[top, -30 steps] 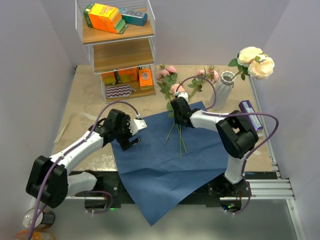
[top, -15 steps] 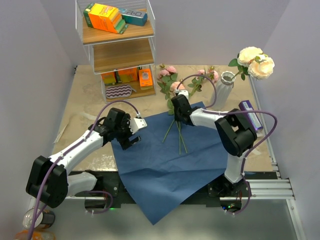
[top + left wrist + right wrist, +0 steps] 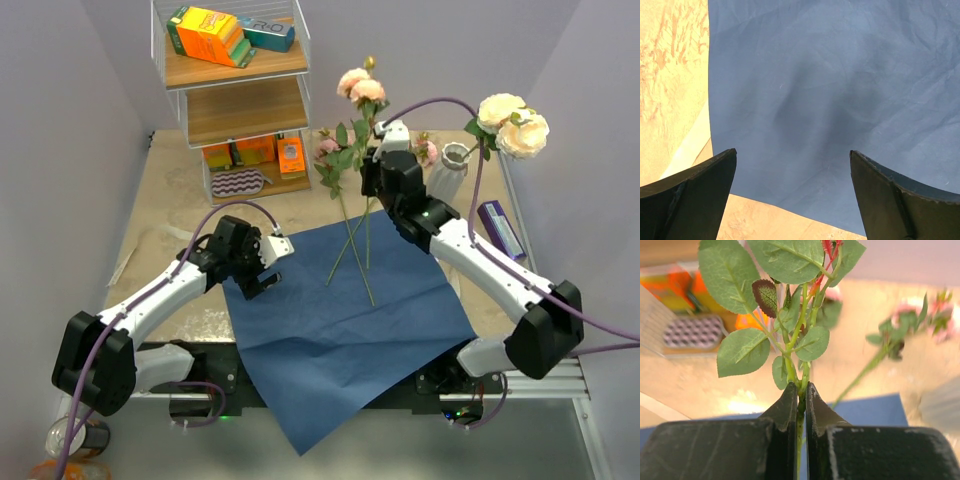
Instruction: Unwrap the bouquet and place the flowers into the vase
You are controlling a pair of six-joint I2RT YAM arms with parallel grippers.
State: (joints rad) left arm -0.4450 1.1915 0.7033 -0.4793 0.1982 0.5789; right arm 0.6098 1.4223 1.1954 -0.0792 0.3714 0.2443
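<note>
The long stem of the rose hangs far below the gripper's fingers, so my right gripper should next go up high over the white vase's opening (image 3: 457, 152), lower the rose into it and let go.
The bouquet is undone: its blue paper (image 3: 340, 330) lies spread flat on the table. My right gripper (image 3: 372, 187) is shut on the green stem (image 3: 800, 405) of a pink rose (image 3: 360, 85) and holds it upright above the paper's far edge. Leaves (image 3: 742, 352) fan out just above the jaws. More flowers (image 3: 332, 150) lie at the paper's far edge, their stems (image 3: 345, 255) on the blue. The white vase (image 3: 448, 172) stands to the right with cream roses (image 3: 512, 122) in it. My left gripper (image 3: 792, 156) hangs open over the paper's left edge (image 3: 830, 90), holding nothing.
A wire shelf rack (image 3: 235, 100) with orange and teal boxes stands at the back left. A purple box (image 3: 497, 228) lies at the right edge, near the vase. Tan tabletop (image 3: 670, 75) shows left of the paper. Walls close in on both sides.
My right gripper closed on a rose stem and lifted it off the paper, so the blooms now stand high. The arm stretched out to the right. The left arm stayed put.
</note>
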